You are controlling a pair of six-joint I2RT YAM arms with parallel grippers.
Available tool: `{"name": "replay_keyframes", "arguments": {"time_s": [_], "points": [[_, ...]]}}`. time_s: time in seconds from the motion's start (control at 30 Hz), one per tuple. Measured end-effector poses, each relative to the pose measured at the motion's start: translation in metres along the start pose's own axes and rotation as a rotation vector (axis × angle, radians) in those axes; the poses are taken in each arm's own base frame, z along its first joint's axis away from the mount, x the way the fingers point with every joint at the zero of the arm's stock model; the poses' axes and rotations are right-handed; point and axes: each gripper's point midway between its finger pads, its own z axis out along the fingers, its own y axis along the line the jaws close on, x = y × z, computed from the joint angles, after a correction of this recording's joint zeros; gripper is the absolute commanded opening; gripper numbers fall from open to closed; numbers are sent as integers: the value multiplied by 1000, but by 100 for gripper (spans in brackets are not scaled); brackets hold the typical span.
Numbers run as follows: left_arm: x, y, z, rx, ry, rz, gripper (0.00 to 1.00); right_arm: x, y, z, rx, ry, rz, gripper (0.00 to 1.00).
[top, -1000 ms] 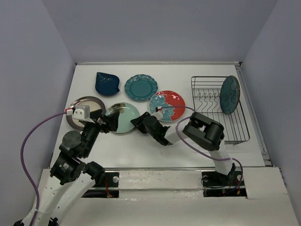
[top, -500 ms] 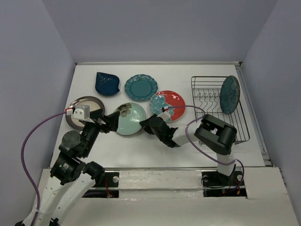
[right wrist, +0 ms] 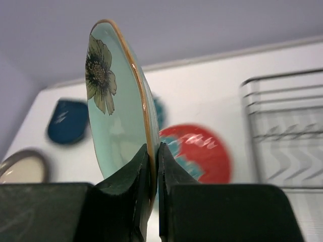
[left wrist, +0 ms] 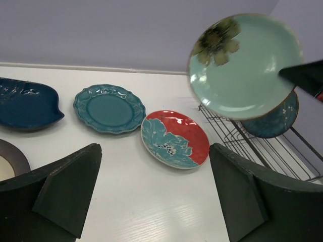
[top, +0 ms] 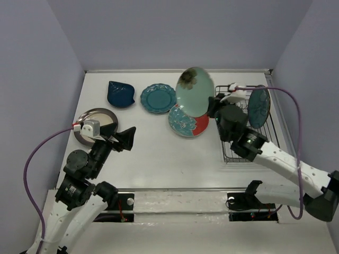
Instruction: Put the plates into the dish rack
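I need to swing my right gripper across, lower the mint plate [top: 194, 91] and release it, because free pegs of the dish rack beside the dark teal plate are below the mint plate, to its right in the top view.
My right gripper [top: 213, 107] is shut on the rim of the pale mint plate [top: 194, 91] and holds it upright in the air, just left of the black dish rack [top: 263, 146]. The plate also shows in the right wrist view [right wrist: 115, 106] and the left wrist view [left wrist: 245, 65]. The dark teal plate [top: 259, 106] stands in the rack. The red flowered plate [top: 188, 121], teal scalloped plate [top: 158, 98], navy leaf plate [top: 120, 93] and silver plate [top: 96, 120] lie flat on the table. My left gripper [top: 127, 138] is open and empty above the table.
The white table ends at a raised wall behind the plates and a ledge at its right side beside the rack. The rack's upright tines [top: 235, 112] stand in its far half.
My right gripper has lifted the pale mint plate off the table, turned it upright and carried it up and right toward the rack. My left gripper stayed open and stayed put.
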Motion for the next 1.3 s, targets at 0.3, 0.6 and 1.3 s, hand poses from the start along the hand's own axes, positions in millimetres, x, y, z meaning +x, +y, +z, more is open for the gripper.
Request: {"name": "replay_keyframes", "arguments": {"time_s": [0.3,0.6,1.3], "points": [[-10,-8,-9,44,-40,-7,99,-156,-171,-47,640,-236,-333,7],[-11,-13,-12,72,-43,-11,99,-149,-229,-25,787,-43,-615,7],[-18,-21,-23,117,-75,-23,99,-86,-283,20,656,229,-751,7]]}}
